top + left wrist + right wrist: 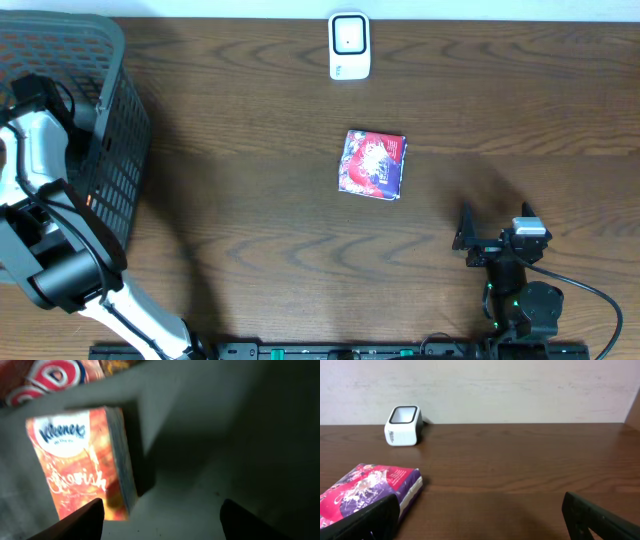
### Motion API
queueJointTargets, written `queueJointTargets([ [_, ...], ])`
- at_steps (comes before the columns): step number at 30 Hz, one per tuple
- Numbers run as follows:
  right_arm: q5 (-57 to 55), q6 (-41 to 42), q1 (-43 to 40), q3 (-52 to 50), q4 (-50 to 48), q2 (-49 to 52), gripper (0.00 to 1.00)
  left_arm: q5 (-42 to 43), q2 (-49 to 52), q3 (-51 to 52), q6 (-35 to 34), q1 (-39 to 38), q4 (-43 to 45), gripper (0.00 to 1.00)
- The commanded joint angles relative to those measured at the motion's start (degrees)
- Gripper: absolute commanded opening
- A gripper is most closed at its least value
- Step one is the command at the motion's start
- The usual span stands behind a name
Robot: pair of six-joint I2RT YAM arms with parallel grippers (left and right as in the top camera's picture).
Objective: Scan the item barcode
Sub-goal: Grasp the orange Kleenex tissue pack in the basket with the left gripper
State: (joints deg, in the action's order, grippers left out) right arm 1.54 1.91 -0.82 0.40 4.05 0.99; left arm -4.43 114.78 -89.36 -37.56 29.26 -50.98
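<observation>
My left gripper shifts left in the wrist view onto the Kleenex box's shaded side (120, 462) next and closes, since its finger gap stands beside the box.
A white barcode scanner (349, 46) stands at the table's far edge and shows again as the scanner (403, 419) in the right wrist view. A purple and red tissue pack (373, 165) lies flat mid-table, and that pack (367, 491) is ahead-left of my open right gripper (480, 522), with a gap between them. My left arm (40, 160) reaches into the grey basket (120, 130). Inside it, my left gripper (162, 525) stands open with nothing between its fingers. An orange Kleenex box (80, 465) lies just ahead of its left finger (82, 520).
More red and white packaging (50, 380) lies beyond the Kleenex box in the basket. The basket's dark grey floor (210, 485) lies under the left gripper. The right gripper (497, 240) sits near the table's front right. A wall (520, 390) rises behind the scanner.
</observation>
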Motion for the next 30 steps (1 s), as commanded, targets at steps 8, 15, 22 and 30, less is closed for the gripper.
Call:
queueJointTargets([
  [8, 0.1, 0.4, -0.3, -0.1, 0.2, -0.2, 0.99, -12.8, -1.0, 0.8, -7.4, 0.7, 1.0, 0.68],
  [15, 0.1, 0.4, -0.3, -0.1, 0.2, -0.2, 0.99, -12.8, 2.7, 1.1, -7.7, 0.7, 2.0, 0.63],
  [22, 0.1, 0.4, -0.3, -0.1, 0.2, -0.2, 0.99, -12.8, 6.1, 1.2, -7.7, 0.7, 0.1, 0.52],
  [30, 0.1, 0.4, -0.3, -0.1, 0.2, -0.2, 0.99, -7.4, 4.5, 0.3, -6.8, 0.7, -1.4, 0.07],
])
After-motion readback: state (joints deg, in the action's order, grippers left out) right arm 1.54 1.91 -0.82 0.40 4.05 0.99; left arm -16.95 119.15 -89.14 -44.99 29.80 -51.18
